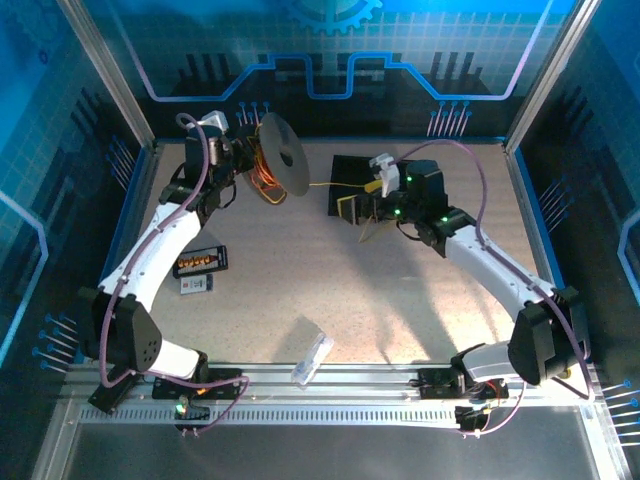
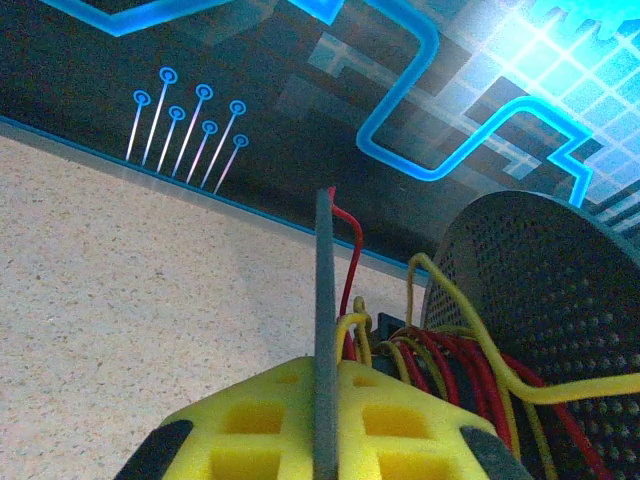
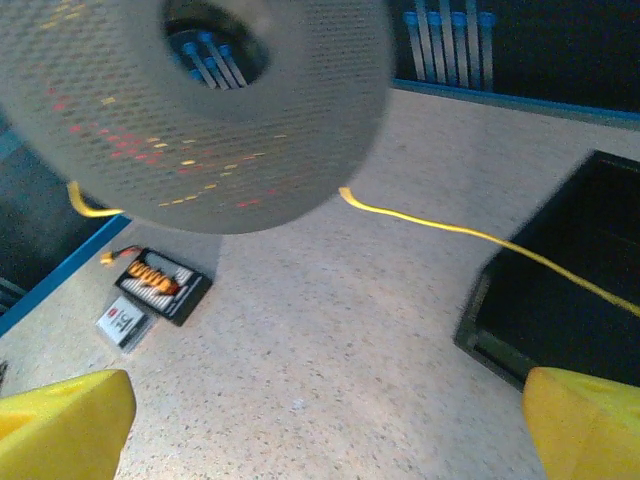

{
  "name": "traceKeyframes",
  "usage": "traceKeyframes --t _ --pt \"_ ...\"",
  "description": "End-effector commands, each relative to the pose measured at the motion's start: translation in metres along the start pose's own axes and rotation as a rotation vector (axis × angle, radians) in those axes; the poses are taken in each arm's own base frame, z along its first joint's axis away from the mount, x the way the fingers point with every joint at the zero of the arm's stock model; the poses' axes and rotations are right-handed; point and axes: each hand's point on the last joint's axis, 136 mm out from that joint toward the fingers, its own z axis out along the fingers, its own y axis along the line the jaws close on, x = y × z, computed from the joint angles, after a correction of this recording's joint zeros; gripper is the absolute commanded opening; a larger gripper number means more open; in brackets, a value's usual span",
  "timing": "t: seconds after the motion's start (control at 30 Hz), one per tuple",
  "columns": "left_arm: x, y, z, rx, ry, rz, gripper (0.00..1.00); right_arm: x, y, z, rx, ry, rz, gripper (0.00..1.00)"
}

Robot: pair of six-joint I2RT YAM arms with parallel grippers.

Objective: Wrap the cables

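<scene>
My right gripper tips its open fingers downward next and lowers them around the loose yellow cable that runs past the tray's near edge.
A black perforated spool [image 1: 275,157] is held off the table at the back left. My left gripper [image 1: 243,158] is shut on it: in the left wrist view its yellow fingers [image 2: 250,420] pinch the thin grey flange edge [image 2: 325,290]. Red and yellow cables [image 2: 455,360] are wound on the core beside the other flange [image 2: 560,300]. One yellow cable [image 1: 325,183] trails right from the spool toward a black tray [image 1: 352,172]. My right gripper [image 1: 381,187] hangs open over the tray's left side; its yellow fingertips [image 3: 60,420] stand wide apart with nothing between them. The loose yellow cable [image 3: 450,228] runs ahead of them, below the spool [image 3: 200,110].
A small black box with orange parts [image 1: 203,261] and a white card [image 1: 196,284] lie on the table at the left, also in the right wrist view as box [image 3: 160,280] and card [image 3: 125,322]. A clear plastic piece [image 1: 312,357] lies near the front rail.
</scene>
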Motion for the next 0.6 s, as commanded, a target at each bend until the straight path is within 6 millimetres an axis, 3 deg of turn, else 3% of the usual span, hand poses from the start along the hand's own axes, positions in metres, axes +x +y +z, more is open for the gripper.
traceKeyframes --t 0.0,0.07,0.17,0.27,0.57 --pt "-0.039 -0.03 -0.033 0.121 -0.114 0.006 0.0 0.015 -0.027 -0.017 0.056 0.014 0.146 1.0" --pt "-0.039 -0.031 -0.036 0.128 -0.114 0.002 0.0 0.02 -0.035 -0.022 -0.026 0.007 0.207 0.99" --pt "-0.038 -0.033 -0.037 0.135 -0.112 0.0 0.0 0.031 -0.055 -0.02 -0.043 0.068 0.329 0.71" --pt "-0.038 -0.033 -0.038 0.136 -0.111 0.001 0.0 0.042 -0.072 -0.015 0.047 0.127 0.335 0.71" --pt "-0.035 -0.031 -0.033 0.132 -0.105 -0.005 0.0 0.082 -0.087 0.02 0.073 0.258 0.454 0.64"
